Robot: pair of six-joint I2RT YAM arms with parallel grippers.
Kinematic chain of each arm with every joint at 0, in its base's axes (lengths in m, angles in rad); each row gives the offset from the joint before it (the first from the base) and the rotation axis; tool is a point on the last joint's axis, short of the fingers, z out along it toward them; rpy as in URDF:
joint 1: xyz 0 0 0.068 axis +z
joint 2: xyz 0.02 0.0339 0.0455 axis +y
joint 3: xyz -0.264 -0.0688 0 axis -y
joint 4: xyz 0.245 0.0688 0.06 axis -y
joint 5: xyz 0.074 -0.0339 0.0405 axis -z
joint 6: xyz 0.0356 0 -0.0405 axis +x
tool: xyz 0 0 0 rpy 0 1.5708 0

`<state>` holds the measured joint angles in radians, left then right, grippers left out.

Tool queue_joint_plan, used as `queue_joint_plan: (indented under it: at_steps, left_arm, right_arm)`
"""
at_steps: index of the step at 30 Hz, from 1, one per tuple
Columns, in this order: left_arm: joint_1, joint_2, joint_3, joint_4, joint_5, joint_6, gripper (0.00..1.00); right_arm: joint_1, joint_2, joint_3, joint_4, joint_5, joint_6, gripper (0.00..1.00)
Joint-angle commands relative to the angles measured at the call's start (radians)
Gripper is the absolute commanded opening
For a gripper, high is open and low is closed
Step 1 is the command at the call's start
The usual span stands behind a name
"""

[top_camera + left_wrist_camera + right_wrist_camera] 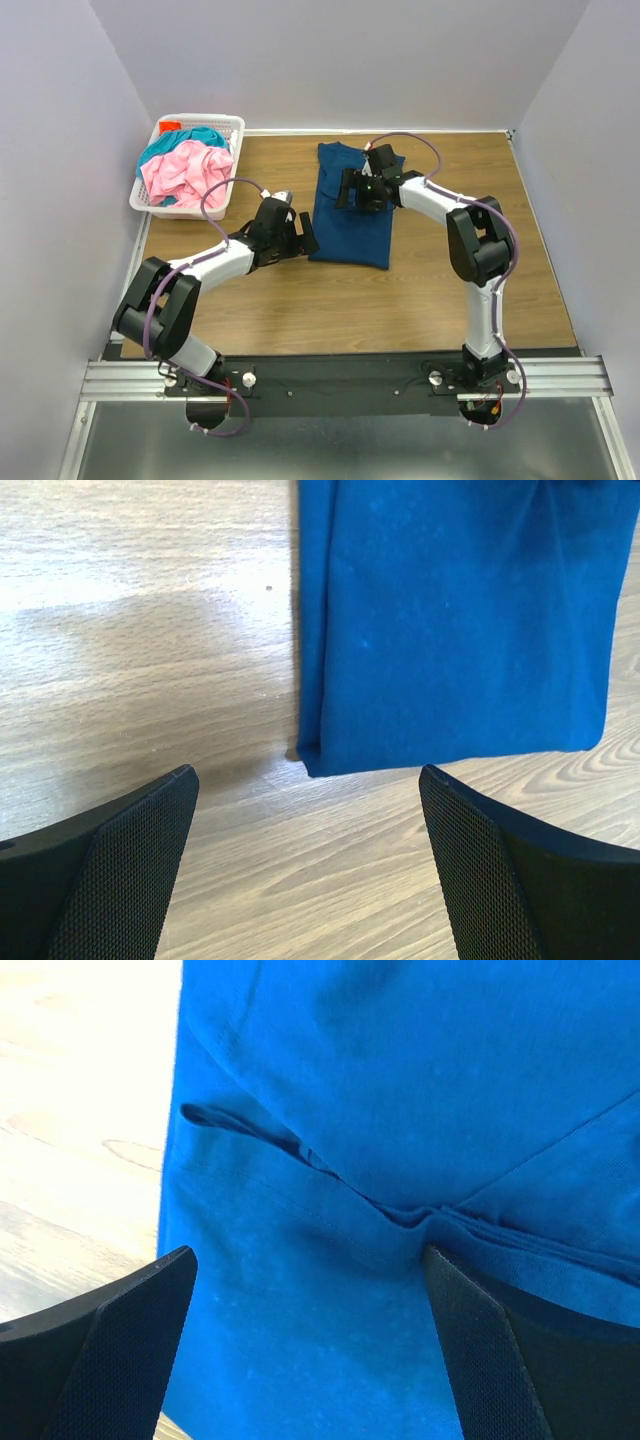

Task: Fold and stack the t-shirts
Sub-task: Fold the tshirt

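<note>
My left gripper moves down onto the dark blue t-shirt's near corner on the basket's side and closes next, since that corner lies below its open fingers.
The dark blue t-shirt (352,225) lies folded into a broad rectangle on the table, print hidden. My right gripper (352,191) is open just above its upper half; the right wrist view shows the blue cloth (330,1260) with a fold seam between the spread fingers. My left gripper (301,235) is open and empty beside the rectangle's near left corner; the left wrist view shows that corner (312,760) ahead of the fingers. The pink t-shirt (185,172) and the teal t-shirt (190,137) lie crumpled in the basket.
The white lattice basket (226,125) stands at the table's far left corner, with something red (169,126) at its back. Grey walls close the table on three sides. A metal rail (345,377) runs along the near edge.
</note>
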<state>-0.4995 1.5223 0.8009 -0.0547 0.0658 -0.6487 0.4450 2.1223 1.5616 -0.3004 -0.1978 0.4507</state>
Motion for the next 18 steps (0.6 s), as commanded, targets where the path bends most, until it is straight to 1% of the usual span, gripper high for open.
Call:
queue_joint_plan:
  at_steps: [1,3,4,6,7,8,9,12,16,17,18]
  left_arm:
    - [-0.004,-0.002,-0.019,0.047,0.029,-0.008,0.98]
    - [-0.007,0.001,-0.022,0.05,0.034,-0.009,0.98]
    - [-0.008,0.009,-0.023,0.052,0.04,-0.009,0.94]
    - [-0.013,0.019,-0.023,0.074,0.046,-0.009,0.89]
    - [-0.019,0.032,-0.022,0.081,0.051,-0.009,0.83]
    - [-0.02,0.038,-0.02,0.084,0.051,-0.009,0.8]
    - [-0.022,0.053,-0.017,0.085,0.051,-0.011,0.74]
    - [-0.022,0.078,-0.009,0.087,0.06,-0.02,0.66]
    - [-0.033,0.104,-0.023,0.104,0.086,-0.028,0.63]
    - [-0.039,0.105,-0.031,0.107,0.086,-0.029,0.63]
    - [-0.04,0.111,-0.034,0.108,0.083,-0.029,0.6]
  right_arm:
    - [0.001,-0.088,0.0,0.018,0.04,-0.021,1.0]
    - [0.001,-0.12,-0.041,0.018,0.061,-0.015,1.0]
    - [0.001,-0.18,-0.092,0.018,0.09,-0.009,1.0]
    - [0.001,-0.244,-0.158,0.018,0.116,0.015,1.0]
    - [0.0,-0.307,-0.226,0.018,0.147,0.031,1.0]
    - [0.001,-0.333,-0.227,0.018,0.159,0.043,1.0]
    - [0.0,-0.361,-0.292,0.02,0.175,0.071,1.0]
    - [0.0,-0.461,-0.423,0.018,0.244,0.115,1.0]
    - [0.0,-0.553,-0.531,0.018,0.317,0.151,1.0]
    - [0.0,-0.57,-0.55,0.018,0.319,0.157,1.0]
    - [0.0,-0.591,-0.566,0.018,0.317,0.169,1.0]
